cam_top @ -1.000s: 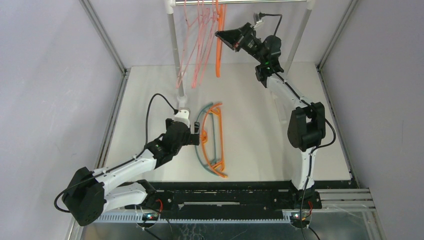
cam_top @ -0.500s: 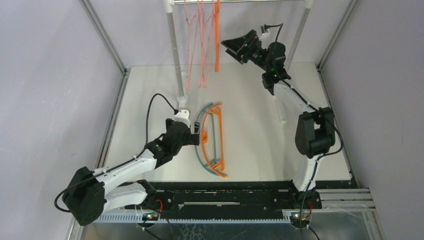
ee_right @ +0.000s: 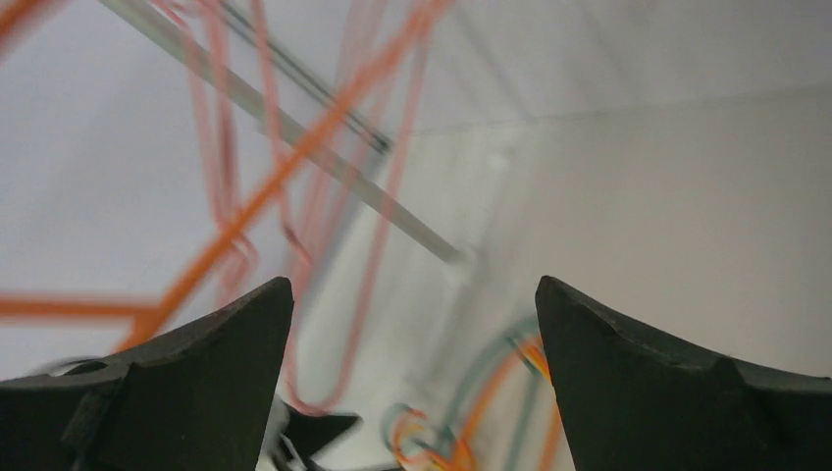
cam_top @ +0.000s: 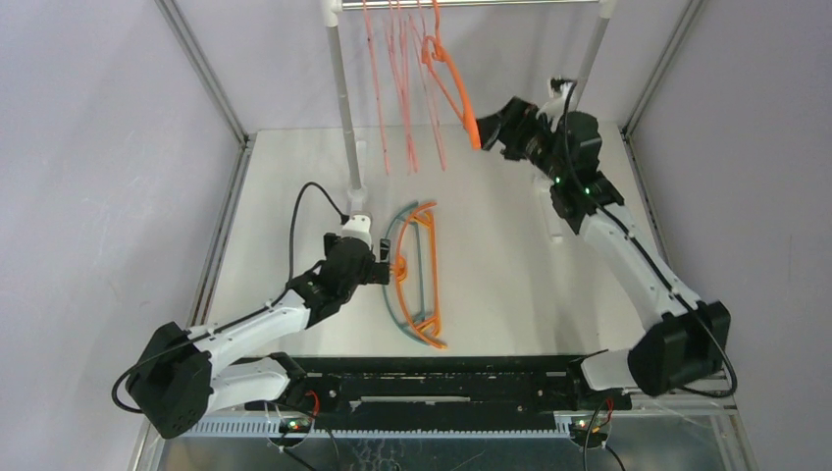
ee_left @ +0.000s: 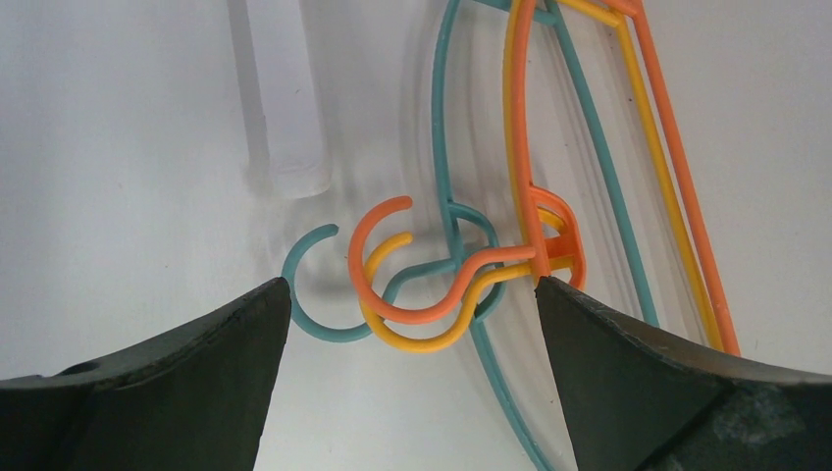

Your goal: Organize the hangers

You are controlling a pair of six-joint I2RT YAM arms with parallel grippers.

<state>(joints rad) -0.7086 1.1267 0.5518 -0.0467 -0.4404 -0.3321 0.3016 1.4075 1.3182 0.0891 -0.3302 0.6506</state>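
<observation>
My right gripper isn't on the stacked orange hanger's curved rod yet. It needs to move back and down first to get onto the rod, on the near side of the hanger's hook.
Several thin pink wire hangers (cam_top: 397,88) and one orange plastic hanger (cam_top: 453,83) hang from the rack's bar, swung out to the right. My right gripper (cam_top: 488,128) is open just right of the orange hanger's lower corner, with nothing between its fingers (ee_right: 414,289). A teal, an orange and a yellow hanger lie stacked flat on the table (cam_top: 417,280). My left gripper (cam_top: 386,267) is open at their hooks. In the left wrist view the teal hook (ee_left: 314,319), orange hook (ee_left: 378,221) and yellow hook (ee_left: 432,341) lie between the spread fingertips (ee_left: 412,294).
The rack's white left pole (cam_top: 345,118) stands just behind my left gripper, its foot (ee_left: 285,108) close to the hooks. The right pole (cam_top: 589,59) is behind my right wrist. The metal bar (cam_top: 510,3) runs along the top. Frame posts and walls close both sides.
My right gripper has opened and pulled back to the right and lower, away from the bar. The hanging hangers have swung from left to right. The left arm has not moved.
</observation>
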